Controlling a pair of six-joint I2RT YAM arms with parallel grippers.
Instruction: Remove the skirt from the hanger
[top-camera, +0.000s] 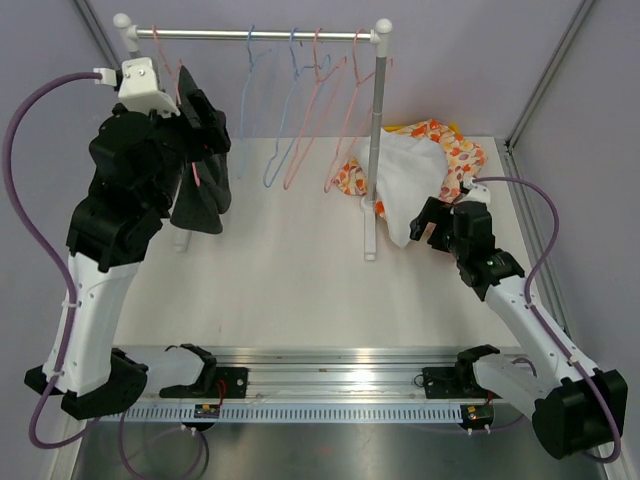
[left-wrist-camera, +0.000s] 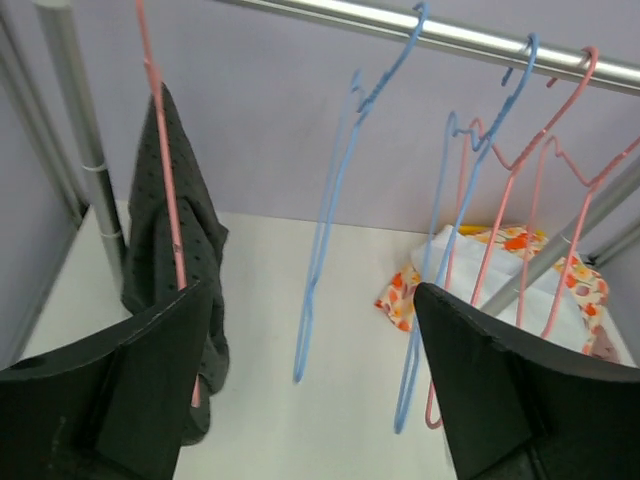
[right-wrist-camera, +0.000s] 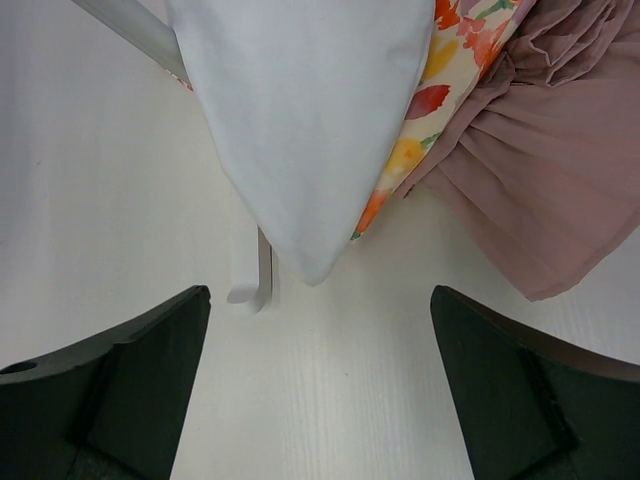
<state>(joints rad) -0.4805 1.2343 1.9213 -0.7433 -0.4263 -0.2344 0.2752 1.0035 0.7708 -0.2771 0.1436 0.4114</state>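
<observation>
My left gripper needs to go down and to the left in the wrist view next, around the hanger's pink wire (left-wrist-camera: 174, 215).
A dark dotted skirt (top-camera: 200, 200) hangs on a pink hanger (top-camera: 195, 172) at the left end of the rack's rod (top-camera: 250, 35). In the left wrist view the skirt (left-wrist-camera: 165, 230) and its pink hanger (left-wrist-camera: 160, 150) hang just behind my left finger, left of the gap. My left gripper (top-camera: 208, 125) is raised beside the skirt, open and empty (left-wrist-camera: 312, 300). My right gripper (top-camera: 432, 222) is low on the table by the clothes pile, open and empty (right-wrist-camera: 320, 300).
Several empty blue and pink hangers (top-camera: 300, 110) hang along the rod. The rack's right post (top-camera: 377, 130) stands mid-table, its foot (right-wrist-camera: 250, 280) near my right gripper. A pile of white cloth (top-camera: 405, 175), floral cloth (top-camera: 455, 150) and a mauve garment (right-wrist-camera: 540, 170) lies at the back right.
</observation>
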